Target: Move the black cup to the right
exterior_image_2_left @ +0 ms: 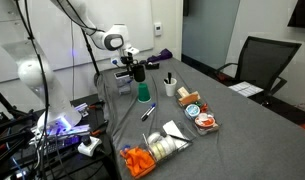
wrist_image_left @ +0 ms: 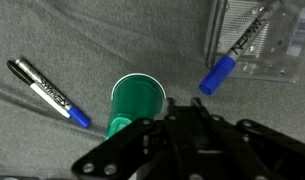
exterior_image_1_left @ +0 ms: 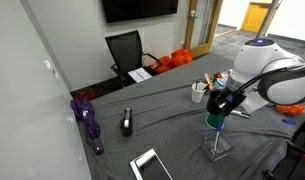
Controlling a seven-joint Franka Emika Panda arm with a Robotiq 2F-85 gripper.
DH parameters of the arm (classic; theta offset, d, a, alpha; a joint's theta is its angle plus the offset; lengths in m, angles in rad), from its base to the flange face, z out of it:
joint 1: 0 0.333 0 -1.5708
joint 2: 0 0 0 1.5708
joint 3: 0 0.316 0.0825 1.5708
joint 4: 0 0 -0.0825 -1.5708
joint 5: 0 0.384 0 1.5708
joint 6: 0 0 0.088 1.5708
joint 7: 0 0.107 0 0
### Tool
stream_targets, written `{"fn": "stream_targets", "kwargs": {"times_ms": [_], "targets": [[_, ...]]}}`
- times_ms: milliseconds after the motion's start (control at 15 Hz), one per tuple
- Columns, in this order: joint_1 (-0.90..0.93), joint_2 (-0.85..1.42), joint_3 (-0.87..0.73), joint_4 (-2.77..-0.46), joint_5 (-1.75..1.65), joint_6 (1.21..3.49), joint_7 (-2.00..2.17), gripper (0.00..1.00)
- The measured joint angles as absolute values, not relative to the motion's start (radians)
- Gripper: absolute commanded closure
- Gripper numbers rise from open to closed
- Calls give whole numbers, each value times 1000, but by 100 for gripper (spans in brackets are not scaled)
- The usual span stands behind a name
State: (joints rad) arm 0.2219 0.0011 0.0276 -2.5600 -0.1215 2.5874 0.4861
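Observation:
Next, my gripper moves sideways past the green cup and down to the bare tabletop beside it to open there, as the green cup stands beneath it now.
My gripper (exterior_image_1_left: 223, 97) hangs over the grey table, just above the green cup. A small black cup (exterior_image_1_left: 225, 105) sits between its fingers, lifted off the table, and the gripper looks shut on it. Both show in an exterior view, the gripper (exterior_image_2_left: 133, 68) with the green cup (exterior_image_2_left: 138, 74) below it. In the wrist view the dark fingers (wrist_image_left: 182, 108) fill the lower half, and the black cup cannot be told apart from them there.
A green cup (exterior_image_1_left: 216, 122) (exterior_image_2_left: 142, 92) (wrist_image_left: 136, 101) stands on the grey table. A pale cup with utensils (exterior_image_1_left: 199, 93) (exterior_image_2_left: 170, 88) is close by. Two blue-capped markers (wrist_image_left: 50, 91) (wrist_image_left: 230, 62) and a clear box (wrist_image_left: 262, 40) lie below. Food containers (exterior_image_2_left: 197, 115) are on the table.

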Motion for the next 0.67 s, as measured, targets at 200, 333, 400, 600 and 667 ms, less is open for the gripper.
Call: {"fn": "stream_targets", "kwargs": {"times_ms": [200, 333, 400, 600, 667], "targets": [[200, -61, 31, -2639, -120, 2598, 477, 95], [185, -107, 34, -2691, -106, 2608, 446, 95], [179, -130, 34, -2716, -96, 2614, 426, 95], [161, -200, 35, -2786, -57, 2634, 347, 95], [154, -215, 34, -2796, -42, 2636, 315, 95]]}}
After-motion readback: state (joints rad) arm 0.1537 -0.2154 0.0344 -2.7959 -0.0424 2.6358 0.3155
